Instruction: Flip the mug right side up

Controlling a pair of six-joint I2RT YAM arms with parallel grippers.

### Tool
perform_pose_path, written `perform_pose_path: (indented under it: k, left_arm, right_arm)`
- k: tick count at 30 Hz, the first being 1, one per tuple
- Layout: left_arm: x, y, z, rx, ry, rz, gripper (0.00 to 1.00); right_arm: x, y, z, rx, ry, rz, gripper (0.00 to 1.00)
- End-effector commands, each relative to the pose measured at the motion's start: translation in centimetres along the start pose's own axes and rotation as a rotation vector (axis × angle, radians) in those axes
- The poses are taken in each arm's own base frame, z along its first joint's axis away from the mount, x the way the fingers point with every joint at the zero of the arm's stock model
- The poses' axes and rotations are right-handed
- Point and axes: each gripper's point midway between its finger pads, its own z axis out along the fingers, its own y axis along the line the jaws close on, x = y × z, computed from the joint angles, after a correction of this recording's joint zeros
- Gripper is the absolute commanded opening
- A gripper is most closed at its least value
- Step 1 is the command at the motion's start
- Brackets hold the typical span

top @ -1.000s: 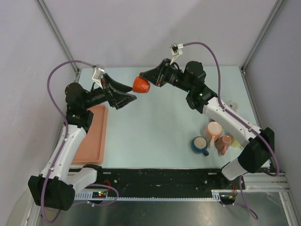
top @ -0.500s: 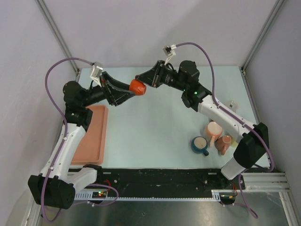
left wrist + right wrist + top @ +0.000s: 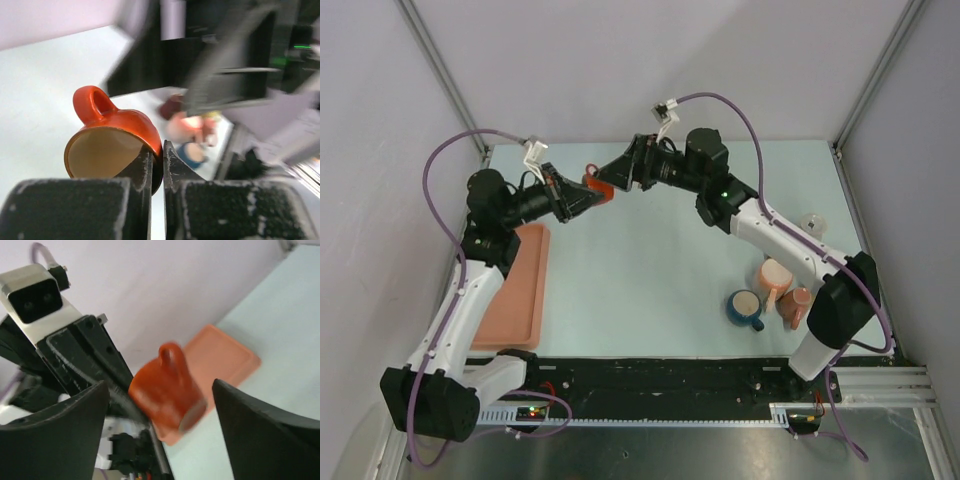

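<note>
The left gripper lowers toward the far end of the pink tray next and turns the mug's base downward, so the mug stands upright there before the release.
The orange mug (image 3: 595, 187) hangs in the air above the back left of the table, lying sideways with its handle up. My left gripper (image 3: 586, 197) is shut on its rim: in the left wrist view one finger sits inside the tan opening of the mug (image 3: 112, 135) and the other outside the wall, with the left gripper (image 3: 162, 150) pinched tight. My right gripper (image 3: 612, 178) stands open around the mug's base end. In the right wrist view the mug (image 3: 167, 387) floats between the wide-spread fingers of the right gripper (image 3: 157, 385), touching neither.
A pink tray (image 3: 515, 290) lies along the table's left edge, below the left arm. A blue mug (image 3: 745, 308), a pink mug (image 3: 775, 275) and a brownish mug (image 3: 797, 303) cluster at the front right. A small clear object (image 3: 812, 222) sits near the right edge.
The right gripper, which held the mug, has opened and let it go. The left gripper has closed onto the mug's rim. The right gripper and the mug have shifted left.
</note>
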Motion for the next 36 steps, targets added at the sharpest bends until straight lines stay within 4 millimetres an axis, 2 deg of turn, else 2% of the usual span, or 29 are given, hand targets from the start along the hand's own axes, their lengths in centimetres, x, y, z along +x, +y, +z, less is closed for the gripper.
perform_pose_path:
  k: [1, 2, 5, 8, 10, 12, 16, 18, 19, 22, 30, 33, 36]
  left_arm:
    - [4.7, 10.9, -4.9, -0.557, 0.187, 0.144, 0.00]
    - [6.5, 12.6, -6.8, -0.644, 0.280, 0.198, 0.00]
    - [9.7, 17.1, -12.9, -0.868, 0.524, 0.346, 0.00]
    - [12.3, 20.5, -19.7, -1.035, 0.722, 0.381, 0.00]
    - [13.6, 22.3, -23.3, -1.109, 0.828, 0.382, 0.00]
    - [14.5, 23.2, -25.4, -1.147, 0.871, 0.368, 0.00]
    - [15.5, 24.6, -27.8, -1.184, 0.909, 0.367, 0.00]
    - [15.6, 25.9, -29.5, -1.228, 0.915, 0.296, 0.00]
    - [14.8, 26.7, -30.5, -1.260, 0.910, 0.245, 0.00]
    - [13.1, 28.6, -31.8, -1.279, 0.918, 0.163, 0.00]
    - [11.3, 32.2, -30.5, -1.255, 0.828, 0.141, 0.00]
    - [11.6, 33.3, -30.1, -1.244, 0.811, 0.107, 0.00]
    - [13.0, 33.6, -29.3, -1.197, 0.805, 0.075, 0.00]
  right_arm:
    - [-0.1, -5.0, -1.8, 0.276, 0.000, -0.057, 0.95]
    - [0.2, -6.6, -2.6, 0.353, 0.009, -0.077, 0.97]
    - [0.6, -9.7, -5.5, 0.546, 0.022, -0.141, 0.99]
    - [1.3, -11.2, -8.1, 0.667, 0.056, -0.198, 1.00]
    - [1.5, -12.0, -9.7, 0.727, 0.065, -0.220, 0.99]
    - [1.6, -12.3, -10.9, 0.760, 0.069, -0.230, 0.99]
    - [1.9, -12.5, -12.4, 0.784, 0.079, -0.234, 0.99]
    - [1.9, -12.3, -12.9, 0.788, 0.085, -0.243, 0.99]
    - [1.9, -12.2, -13.1, 0.789, 0.086, -0.249, 0.99]
    - [1.7, -11.7, -13.8, 0.792, 0.078, -0.273, 0.99]
    - [1.4, -11.8, -15.6, 0.850, 0.054, -0.295, 0.99]
    - [1.1, -12.4, -16.4, 0.889, 0.043, -0.289, 0.99]
    - [0.3, -13.5, -18.6, 0.983, 0.010, -0.254, 0.99]
